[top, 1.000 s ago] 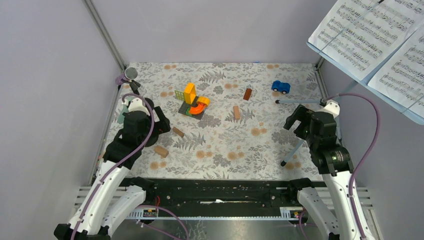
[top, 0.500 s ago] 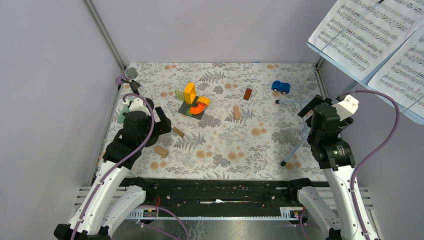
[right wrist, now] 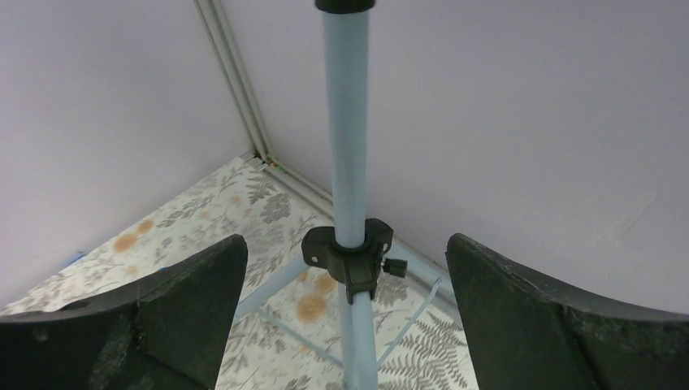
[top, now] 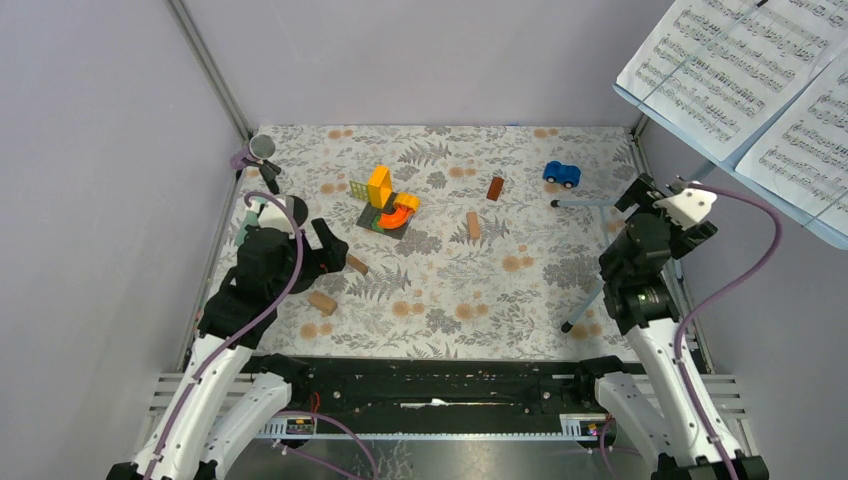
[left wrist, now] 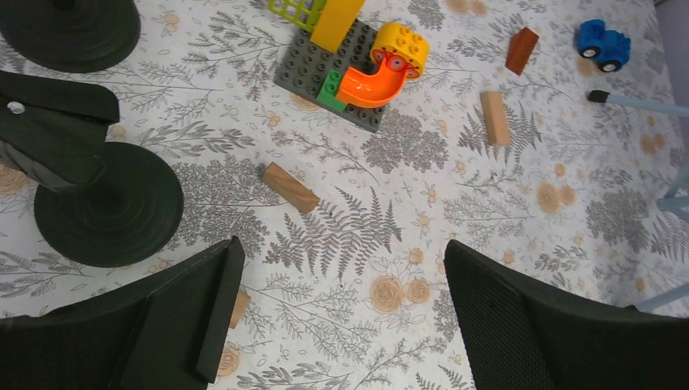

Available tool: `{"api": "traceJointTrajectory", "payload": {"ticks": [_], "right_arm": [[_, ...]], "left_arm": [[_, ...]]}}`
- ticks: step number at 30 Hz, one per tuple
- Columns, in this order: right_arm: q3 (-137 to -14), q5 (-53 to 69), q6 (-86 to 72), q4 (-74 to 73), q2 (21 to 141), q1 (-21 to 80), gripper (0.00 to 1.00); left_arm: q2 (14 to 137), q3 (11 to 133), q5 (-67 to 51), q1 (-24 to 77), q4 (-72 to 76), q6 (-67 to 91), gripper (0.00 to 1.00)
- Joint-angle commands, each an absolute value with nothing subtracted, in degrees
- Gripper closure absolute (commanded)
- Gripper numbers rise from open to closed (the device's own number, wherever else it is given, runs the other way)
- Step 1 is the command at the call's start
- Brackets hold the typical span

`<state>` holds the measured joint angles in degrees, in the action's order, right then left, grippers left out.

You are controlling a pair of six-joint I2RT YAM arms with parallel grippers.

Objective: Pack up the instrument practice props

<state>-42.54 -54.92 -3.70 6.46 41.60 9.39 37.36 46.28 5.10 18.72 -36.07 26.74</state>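
I will next move my right gripper outward with its fingers open until they straddle the rack's pole below the upper black collar [top: 703, 170], as that bare part stands outward of my gripper.
The pale blue music rack with white sheet-music pages [top: 740, 70] stands at the back right on tripod legs [top: 585, 305]. My right gripper [top: 665, 205] is open; in the right wrist view [right wrist: 348, 244] its jaws stand either side of the rack's pole [right wrist: 345, 122], level with the black collar [right wrist: 349, 264], not touching. My left gripper [top: 322, 252] is open and empty over the mat [left wrist: 341, 244]. Two black round mic holder bases [left wrist: 110, 203] [left wrist: 69, 28] sit to its left. The purple microphone [top: 258, 150] is at the back left. The mint-green microphone [top: 245, 225] is partly hidden by my left arm.
A yellow and orange toy block build [top: 388, 205] sits mid-table. A blue toy car [top: 562, 173] is at the back right. Brown wooden blocks [top: 473, 224] [top: 322, 302] [left wrist: 290, 188] lie scattered on the mat. Grey walls close in the left, back and right.
My right gripper has swung up and to the right, turning to face the rack's pole. My left arm has pulled back slightly toward the near edge.
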Motion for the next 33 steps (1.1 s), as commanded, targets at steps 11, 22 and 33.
{"api": "traceJointTrajectory", "payload": {"ticks": [11,22,33], "right_arm": [[-46.3,-52.0,15.0,35.4,59.6,2.9,0.00],[-45.0,-48.6,9.1,38.6,64.3,-4.4,0.11],[-44.8,-44.5,6.2,42.6,69.9,-6.7,0.33]], "left_arm": [[34.0,45.6,2.3,18.4,-31.3,24.8,0.01],[34.0,45.4,0.3,18.4,-30.6,24.4,0.07],[33.9,45.2,0.3,18.4,-30.2,24.3,0.12]]}}
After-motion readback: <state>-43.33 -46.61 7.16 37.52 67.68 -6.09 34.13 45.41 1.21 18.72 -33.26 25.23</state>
